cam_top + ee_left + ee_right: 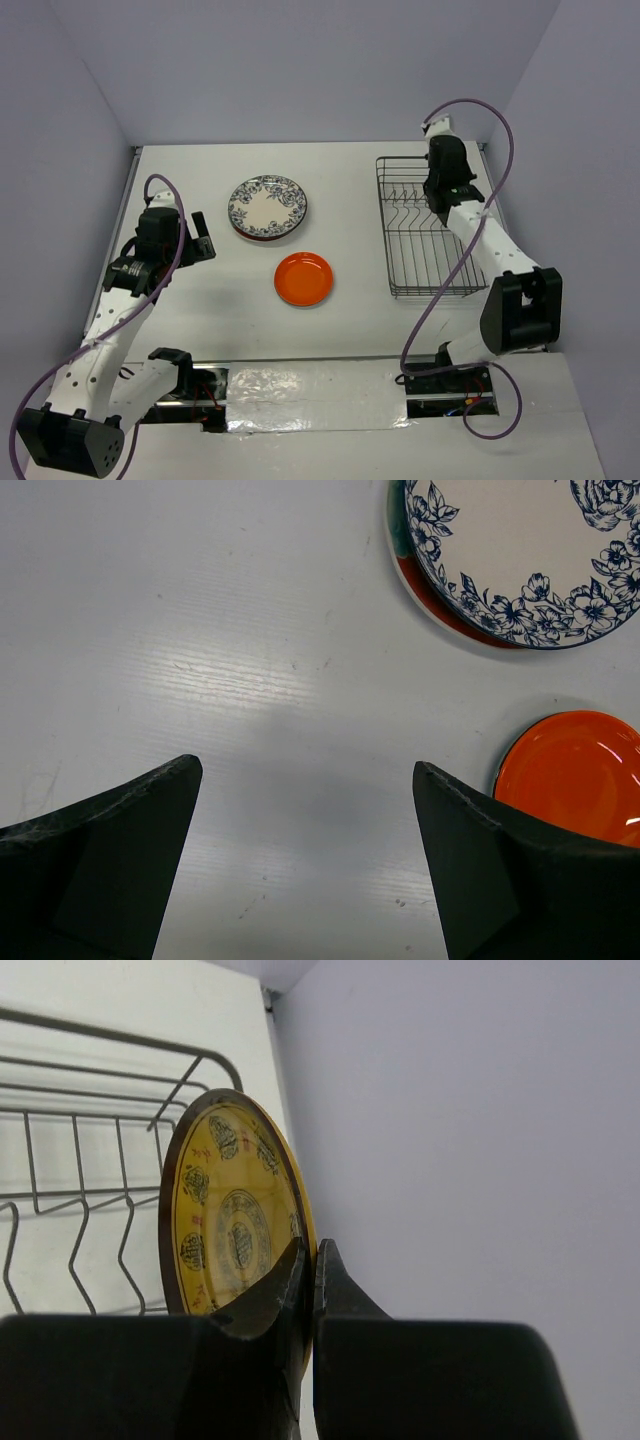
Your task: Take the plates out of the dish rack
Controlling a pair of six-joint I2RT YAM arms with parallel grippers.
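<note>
My right gripper lifts the yellow plate from the rack next and turns it flatter, then carries it down onto the small orange plate, which lies uncovered.
My right gripper [310,1255] is shut on the rim of a small yellow patterned plate [225,1210], held on edge over the far end of the dark wire dish rack [80,1160]. From above, the right gripper [441,192] hides that plate, and the rack [430,262] shows no other plate. A white plate with a dark-blue floral rim [267,206] tops a stack at the table's middle back, a teal-and-red rim [415,575] showing under it. Nearer lies a small orange plate [304,278]. My left gripper [308,780] hangs open over bare table, left of the floral plate [530,550] and the orange plate [575,775].
Pale walls close in the table on the left, back and right; the right wall stands close beside the rack and the held plate. The left gripper [200,240] is a hand's width left of the stack. The arm bases and cables sit at the near edge.
</note>
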